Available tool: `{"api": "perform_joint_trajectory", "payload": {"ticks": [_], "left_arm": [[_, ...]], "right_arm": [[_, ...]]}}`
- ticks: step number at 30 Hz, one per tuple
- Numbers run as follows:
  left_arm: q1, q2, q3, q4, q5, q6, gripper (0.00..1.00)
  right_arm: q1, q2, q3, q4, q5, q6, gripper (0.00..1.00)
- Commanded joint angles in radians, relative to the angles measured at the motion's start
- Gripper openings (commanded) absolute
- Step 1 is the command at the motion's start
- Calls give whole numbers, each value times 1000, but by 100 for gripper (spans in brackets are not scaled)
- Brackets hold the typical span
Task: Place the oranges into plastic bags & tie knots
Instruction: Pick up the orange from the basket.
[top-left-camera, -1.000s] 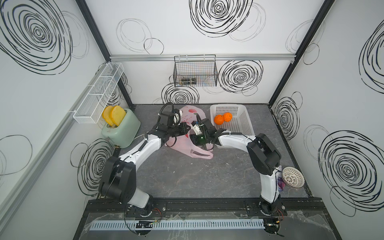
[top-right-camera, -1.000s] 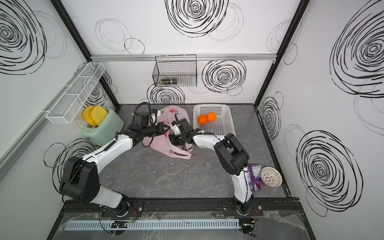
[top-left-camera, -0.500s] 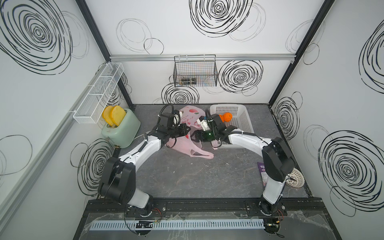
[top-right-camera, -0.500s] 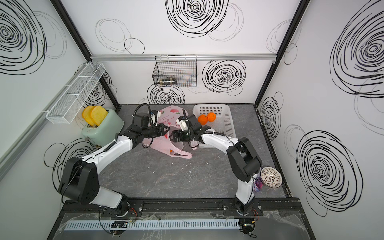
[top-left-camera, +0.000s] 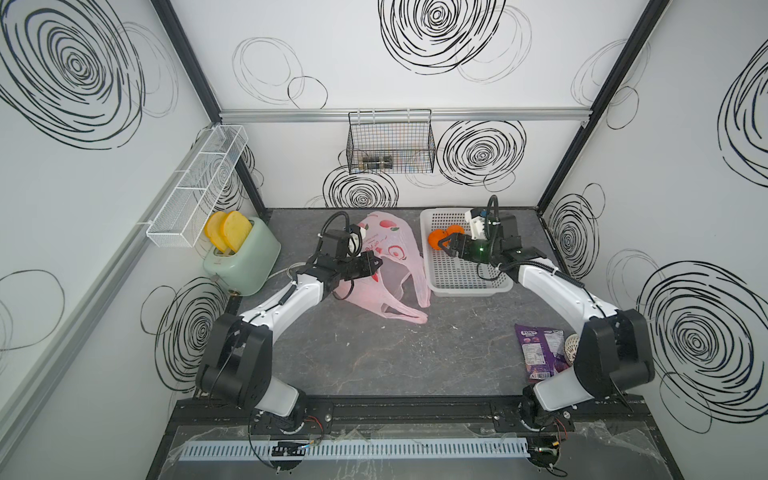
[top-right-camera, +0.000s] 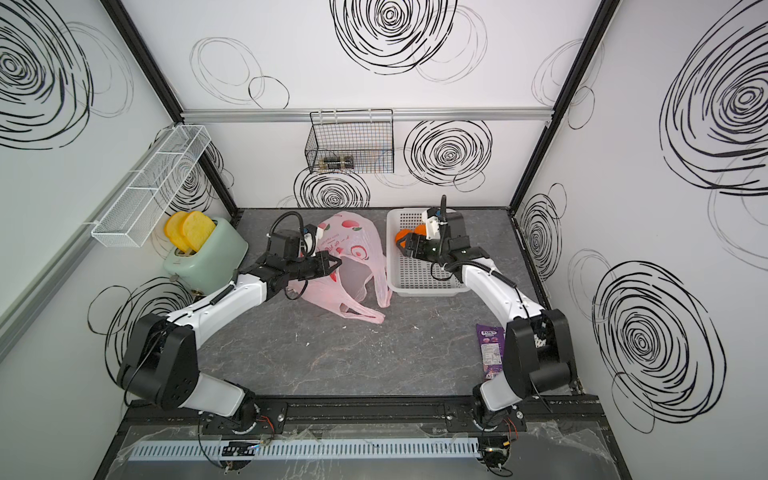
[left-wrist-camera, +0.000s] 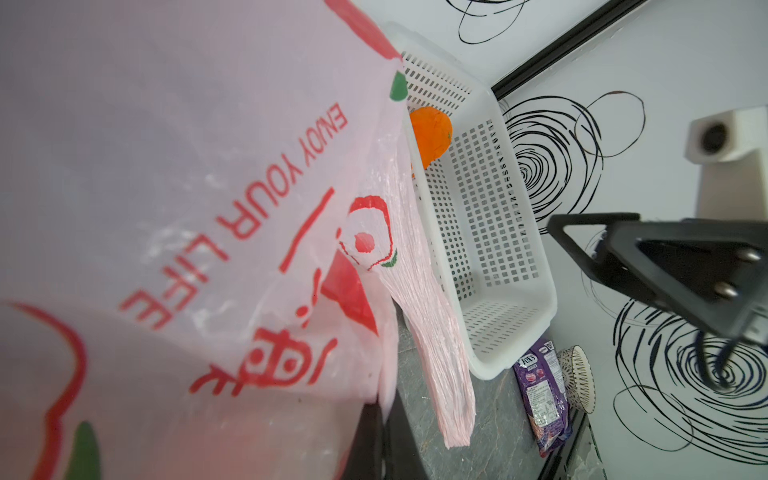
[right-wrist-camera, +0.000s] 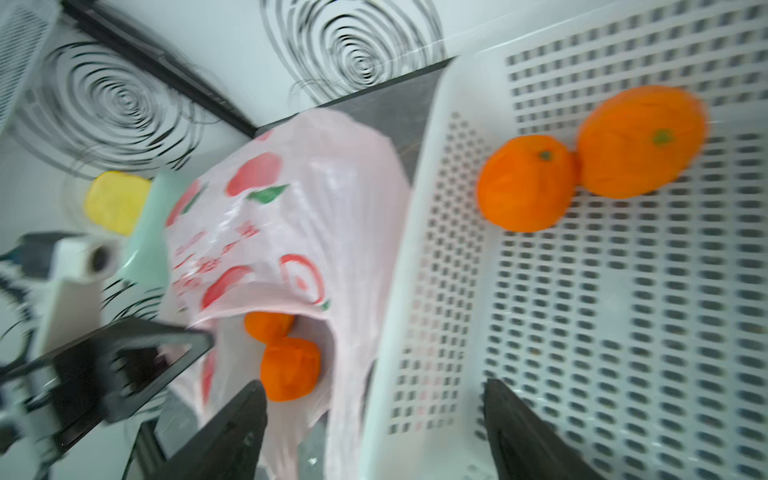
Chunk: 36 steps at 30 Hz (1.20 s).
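Note:
I will next reach outward and lower my empty, open right gripper's fingers around the orange farther from the pink bag, as it lies outward of and below the gripper.
The pink plastic bag (top-left-camera: 392, 253) (top-right-camera: 357, 253) lies beside the white basket (top-left-camera: 469, 284). My left gripper (top-left-camera: 376, 262) (left-wrist-camera: 386, 440) is shut on its rim and holds the mouth up. Two oranges (right-wrist-camera: 291, 368) (right-wrist-camera: 270, 326) rest inside the bag (right-wrist-camera: 299, 216). Two more oranges (right-wrist-camera: 525, 183) (right-wrist-camera: 640, 141) lie in the basket's far left corner (top-left-camera: 435, 239). My right gripper (top-left-camera: 446, 245) (right-wrist-camera: 374, 424) hangs open over the basket just short of them, with nothing between its fingers (right-wrist-camera: 523, 440). The bag's handles (left-wrist-camera: 428, 324) hang loose; no knots are in view.
A mint toaster (top-left-camera: 241, 262) with toast slices stands at the back left. A purple snack packet (top-left-camera: 540, 353) and a white patterned bowl (top-left-camera: 572, 349) lie by the right arm's base. A black wire basket (top-left-camera: 390, 145) hangs on the back wall.
My right gripper has swung from the bag's mouth to the right, over the basket, and its jaws have spread wider. The left gripper has kept its hold on the bag.

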Motion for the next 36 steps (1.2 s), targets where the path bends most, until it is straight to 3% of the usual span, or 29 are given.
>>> {"api": "perform_joint_trajectory", "payload": {"ticks": [1,13,16,24,30,36], "left_arm": [[-7,-5,-3,45,8,-1,0],[-19,20,11,26,10,17,0],[-23,17,8,22,8,20,0],[-23,13,10,9,-1,31,0],[-24,10,12,0,2,32,0],[-28,0,-5,-1,-8,28,0]], "right_arm": [[-67,162,147,-91,49,-22,83],[-117,585,521,-169,53,-66,86],[-121,637,570,-153,32,-66,86],[-131,710,662,-172,113,-64,83],[-143,750,660,-183,72,-63,73],[-145,695,649,-199,92,-79,56]]}}
